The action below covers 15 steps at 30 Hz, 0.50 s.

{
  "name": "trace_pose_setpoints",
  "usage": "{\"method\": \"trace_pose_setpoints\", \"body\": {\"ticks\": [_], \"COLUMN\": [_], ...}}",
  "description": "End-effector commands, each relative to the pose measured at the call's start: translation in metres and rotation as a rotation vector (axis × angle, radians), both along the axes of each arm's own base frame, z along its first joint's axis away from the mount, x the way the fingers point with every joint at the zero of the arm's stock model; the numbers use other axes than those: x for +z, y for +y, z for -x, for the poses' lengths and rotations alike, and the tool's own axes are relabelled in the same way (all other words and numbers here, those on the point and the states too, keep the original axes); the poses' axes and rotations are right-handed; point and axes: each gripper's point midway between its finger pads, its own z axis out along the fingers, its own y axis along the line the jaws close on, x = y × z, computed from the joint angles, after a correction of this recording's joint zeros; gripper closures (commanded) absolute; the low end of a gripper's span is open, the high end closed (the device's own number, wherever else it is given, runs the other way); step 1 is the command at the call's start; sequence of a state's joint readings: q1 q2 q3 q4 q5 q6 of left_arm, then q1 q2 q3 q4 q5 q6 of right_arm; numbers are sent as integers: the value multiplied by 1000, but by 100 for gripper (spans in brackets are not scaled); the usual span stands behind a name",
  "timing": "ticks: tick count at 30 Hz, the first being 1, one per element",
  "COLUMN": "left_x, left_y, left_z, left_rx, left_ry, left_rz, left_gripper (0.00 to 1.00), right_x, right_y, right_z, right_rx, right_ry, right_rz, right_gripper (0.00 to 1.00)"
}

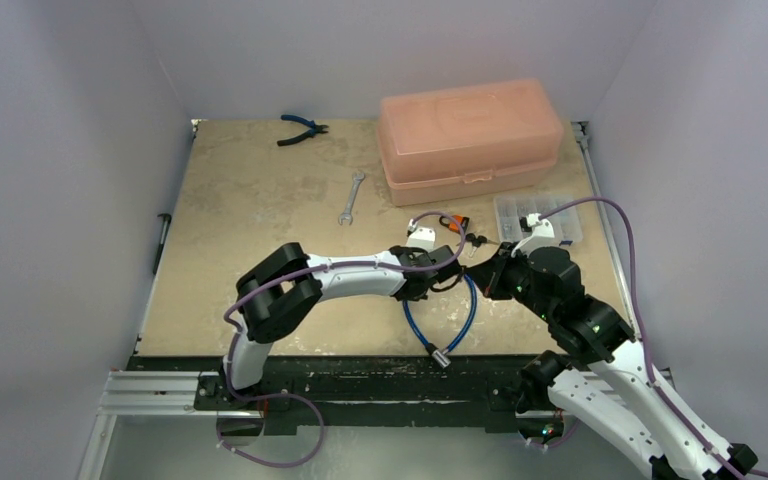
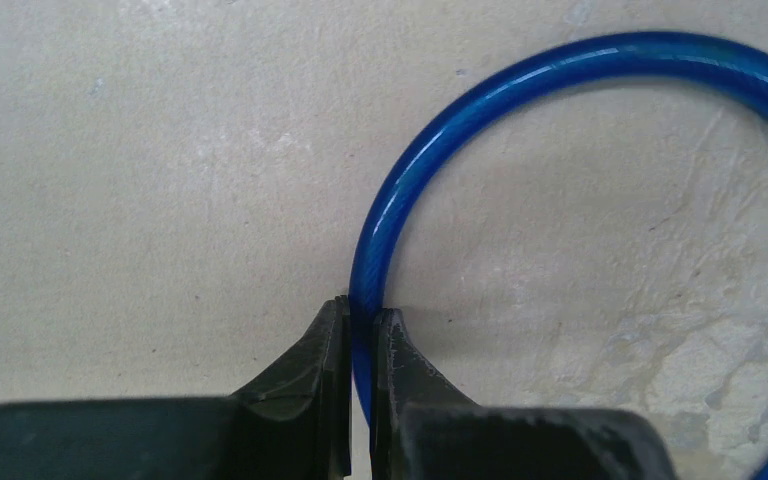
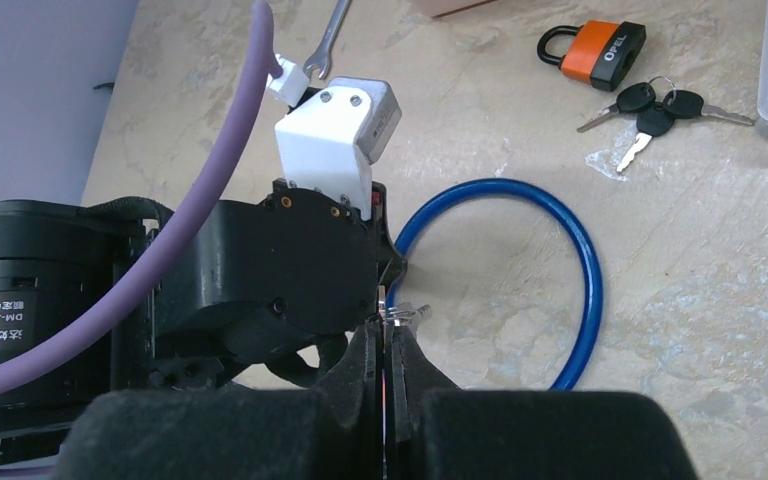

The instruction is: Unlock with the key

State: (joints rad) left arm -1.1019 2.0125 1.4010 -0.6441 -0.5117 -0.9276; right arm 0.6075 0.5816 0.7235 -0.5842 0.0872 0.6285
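Observation:
My left gripper carries the cable next to the bare tabletop by the wrench (image 1: 320, 227), left in the top view. It releases it there, clear of my right gripper.
A blue cable lock (image 1: 470, 310) lies in a loop on the table, its metal end (image 1: 440, 356) near the front edge. My left gripper (image 2: 362, 315) is shut on the blue cable (image 2: 480, 100) at the loop's left side; in the top view it (image 1: 426, 288) reaches in from the left. My right gripper (image 3: 388, 335) is shut on a thin metal key (image 3: 396, 312), seen edge-on with a small ring at the tips, just beside the left wrist. An orange padlock (image 3: 603, 52) and a bunch of black-headed keys (image 3: 650, 105) lie beyond the loop.
A pink plastic box (image 1: 470, 135) stands at the back. A wrench (image 1: 350, 198) and blue-handled pliers (image 1: 300, 128) lie at the back left. A clear parts box (image 1: 550, 218) sits at the right, behind my right arm (image 1: 560, 290).

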Motion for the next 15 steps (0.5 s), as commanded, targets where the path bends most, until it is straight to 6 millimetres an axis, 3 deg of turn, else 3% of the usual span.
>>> {"method": "trace_pose_setpoints", "body": {"ticks": [1, 7, 15], "left_x": [10, 19, 53], "left_y": [17, 51, 101], "left_z": [-11, -29, -70], "left_rx": [65, 155, 150], "left_ry": [-63, -82, -143], "left_rz": [-59, -65, -54], "left_gripper": [100, 100, 100], "right_x": [18, 16, 15], "right_y": [0, 1, 3], "right_z": [-2, -3, -5], "right_rx": [-2, -1, 9], "right_ry": [-37, -29, -29], "right_rz": [-22, -17, -10], "right_gripper": [100, 100, 100]}}
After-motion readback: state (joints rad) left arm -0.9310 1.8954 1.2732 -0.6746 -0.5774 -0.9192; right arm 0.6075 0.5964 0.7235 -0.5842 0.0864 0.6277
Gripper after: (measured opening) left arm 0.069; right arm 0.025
